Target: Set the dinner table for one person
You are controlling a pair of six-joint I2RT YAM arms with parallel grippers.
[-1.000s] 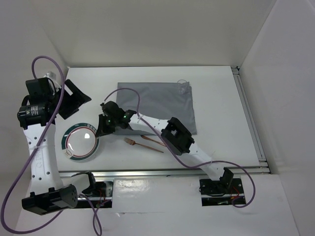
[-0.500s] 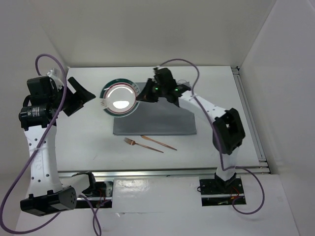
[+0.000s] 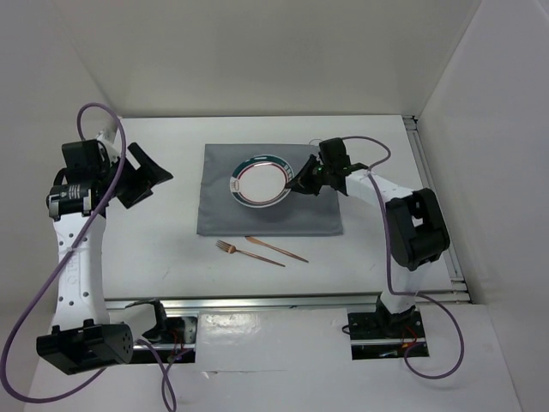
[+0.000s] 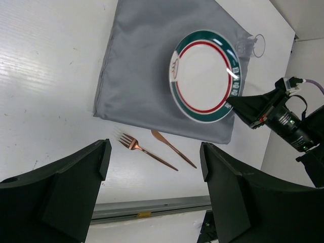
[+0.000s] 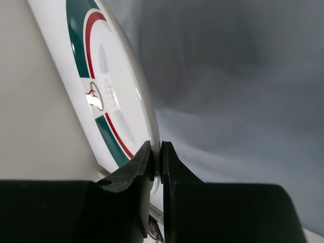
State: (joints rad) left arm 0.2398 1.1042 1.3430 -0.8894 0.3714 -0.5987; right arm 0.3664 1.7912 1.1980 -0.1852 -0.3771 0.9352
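My left gripper is high up and well to the left of the fork's handle (image 3: 258,257) (image 4: 157,159), which lies clear of the cloth, and will next lower back and to the right in the top view onto it.
A white plate (image 3: 260,181) with a green and red rim band hangs tilted over the middle of the grey cloth (image 3: 274,215) on the dinner table (image 3: 154,249). My right gripper (image 3: 301,184) is shut on the plate's right rim. The right wrist view shows both fingers pinching that rim (image 5: 156,152), with the plate (image 5: 101,76) on the left and the cloth (image 5: 243,76) behind. I cannot tell whether the plate touches the cloth. My left gripper (image 3: 153,174) stands open and empty over the table's left side, well clear of the plate (image 4: 205,76).
A copper fork (image 3: 237,251) and knife (image 3: 276,249) lie on the white surface just in front of the cloth. A clear glass (image 4: 250,46) stands at the cloth's far right corner, close behind my right gripper. A metal rail (image 3: 437,206) runs along the right edge.
My right arm has carried the plate from the table's front left, past the cloth's left edge, to over the cloth's middle. The left gripper shifted slightly.
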